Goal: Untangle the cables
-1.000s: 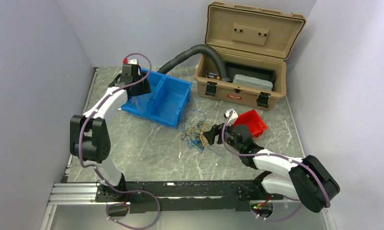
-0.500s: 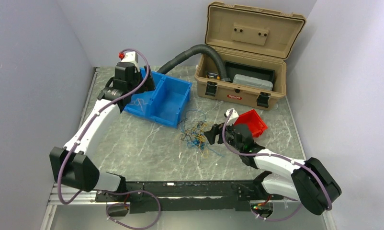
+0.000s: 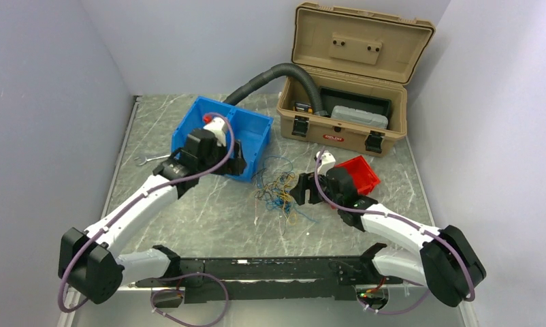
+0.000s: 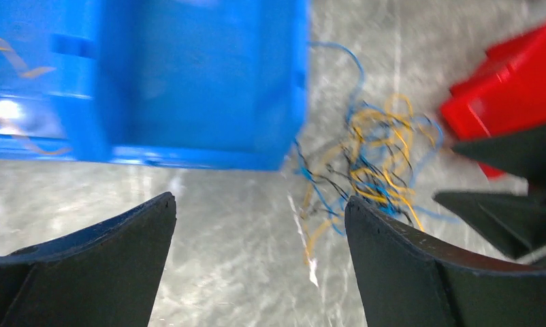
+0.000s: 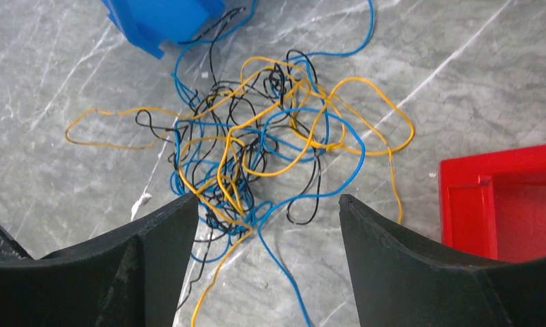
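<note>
The robot will move its left gripper down and back past the corner of the blue bin, onto the yellow cable's loop [image 3: 257,199] [image 4: 308,255], which sticks out of the tangle.
The cables [image 3: 277,187] lie as a loose tangle of thin yellow, blue and black wires on the marble table, between the blue bin [image 3: 250,133] and the red bin [image 3: 360,172]. My left gripper [image 3: 239,163] hangs open and empty over the blue bin's near right corner. In the left wrist view the left gripper [image 4: 260,201] has the tangle [image 4: 382,160] ahead to the right. My right gripper [image 5: 267,199] is open, low over the tangle's [image 5: 270,146] near edge. A blue and a yellow strand run between its fingers [image 5: 161,238]. Blurred yellow strands [image 4: 15,65] lie inside the blue bin [image 4: 188,82].
An open tan toolbox [image 3: 342,116] stands at the back right with a black corrugated hose [image 3: 270,73] arching into it. A small wrench [image 3: 148,159] lies left of the blue bin. The red bin [image 5: 508,197] is close to the right gripper's right finger.
My left arm swung from the blue bin's far left corner across to its near right side, towards the tangle, and its jaws opened wider. The right gripper edged slightly closer to the tangle.
</note>
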Controlling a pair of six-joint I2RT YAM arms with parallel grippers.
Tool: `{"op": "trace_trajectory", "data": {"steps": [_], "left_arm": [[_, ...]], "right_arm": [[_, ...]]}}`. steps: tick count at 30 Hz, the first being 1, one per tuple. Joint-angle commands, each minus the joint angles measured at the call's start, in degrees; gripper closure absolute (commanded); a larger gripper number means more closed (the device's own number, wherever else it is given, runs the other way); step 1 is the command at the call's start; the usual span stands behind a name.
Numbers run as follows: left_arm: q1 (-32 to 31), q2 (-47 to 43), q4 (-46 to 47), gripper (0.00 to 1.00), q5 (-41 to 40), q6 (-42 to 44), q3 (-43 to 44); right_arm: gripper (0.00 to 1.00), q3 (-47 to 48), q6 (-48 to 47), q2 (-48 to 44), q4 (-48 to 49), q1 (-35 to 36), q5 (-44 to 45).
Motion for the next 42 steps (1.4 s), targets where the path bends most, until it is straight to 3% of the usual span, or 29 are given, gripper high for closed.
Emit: {"op": "trace_trajectory", "data": {"steps": [1, 13, 26, 31, 35, 42], "left_arm": [[-6.51, -2.24, 8.56, 0.05, 5.42, 2.27, -4.49], [-13.56, 3.56, 18.94, 0.08, 13.47, 8.00, -11.16], [-17.84, 12.81, 20.33, 0.12, 7.06, 10.56, -10.34], [-17.94, 16.67, 19.75, 0.51, 8.65, 10.01, -8.87], [-18.14, 14.27, 18.21, 0.99, 7.91, 10.19, -9.19], [-18.18, 5.45, 12.95, 1.00, 6.17, 9.98, -9.06]], "right_arm": [[0.22, 3.17, 0.88, -3.47, -6.03, 0.19, -1.52], [0.22, 4.84, -1.01, -6.55, -9.29, 0.15, -5.06], [0.22, 4.29, -0.90, -7.48, -7.25, 0.15, -6.77], [0.22, 4.48, -1.16, -7.88, -7.76, 0.15, -6.72], [0.22, 3.87, -1.07, -8.55, -7.70, 0.22, -6.43], [0.22, 3.30, -2.15, -7.34, -5.34, 0.19, -11.39]]}}
